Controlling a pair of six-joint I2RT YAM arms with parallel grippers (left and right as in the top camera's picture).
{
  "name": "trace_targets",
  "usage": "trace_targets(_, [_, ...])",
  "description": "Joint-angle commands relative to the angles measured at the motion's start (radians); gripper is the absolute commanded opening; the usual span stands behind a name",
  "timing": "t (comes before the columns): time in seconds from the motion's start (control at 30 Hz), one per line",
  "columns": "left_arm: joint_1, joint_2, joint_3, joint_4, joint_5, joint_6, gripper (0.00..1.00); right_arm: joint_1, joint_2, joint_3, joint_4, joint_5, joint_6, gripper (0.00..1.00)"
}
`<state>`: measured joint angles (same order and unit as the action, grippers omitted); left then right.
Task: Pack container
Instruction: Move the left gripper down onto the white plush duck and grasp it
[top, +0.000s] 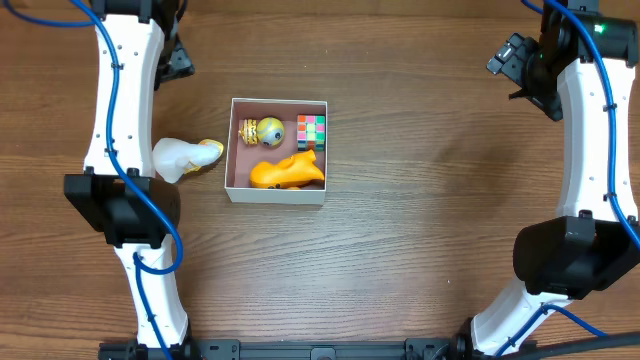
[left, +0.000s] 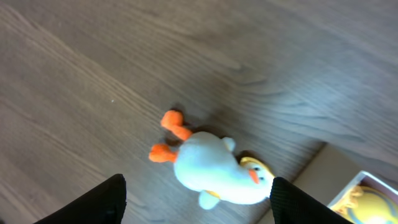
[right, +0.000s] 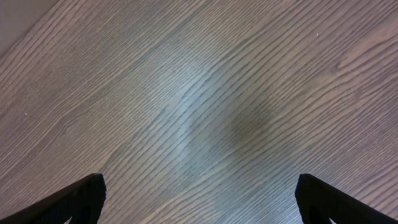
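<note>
My left gripper is above the white plush duck. Next, it should go down to the duck and then close around its body near the head (top: 187, 156) (left: 226, 173).
The container (top: 241, 160) is a shallow square box with white walls and a pinkish inside, at the middle of the table. In it lie a yellow round toy (top: 267, 130), a multicoloured cube (top: 311, 131) and an orange toy (top: 288, 172). A white plush duck (top: 183, 158) with a yellow hat and orange feet lies on the table just left of the box. In the left wrist view the duck (left: 214, 171) lies below my open, empty left gripper (left: 198, 186), with the box corner (left: 317, 180) at the right. My right gripper (right: 200, 183) is open and empty over bare wood.
The left gripper (top: 176, 58) is held high at the back left, the right gripper (top: 512, 60) at the back right. Both arms run along the table's left and right sides. The table is brown wood.
</note>
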<state>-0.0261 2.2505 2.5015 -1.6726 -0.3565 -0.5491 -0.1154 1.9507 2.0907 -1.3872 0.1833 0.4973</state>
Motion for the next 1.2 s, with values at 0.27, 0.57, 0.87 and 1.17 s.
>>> trace_targets(0.27, [0.015,-0.028,-0.42,0.24,0.078,-0.015,0.68,0.003,-0.015,0.002,0.005,0.003,0.005,1.0])
trace_targets(0.57, [-0.007,-0.033,-0.49,0.281,0.166,-0.007,0.66,0.003,-0.015,0.002,0.005,0.002,0.005,1.0])
trace_targets(0.87, [-0.007,-0.033,-0.554,0.262,0.166,-0.009,0.66,0.003,-0.015,0.002,0.005,0.003,0.005,1.0])
trace_targets(1.17, [-0.007,-0.034,-0.7,0.346,0.163,-0.008,0.64,0.003,-0.015,0.002,0.005,0.003,0.005,1.0])
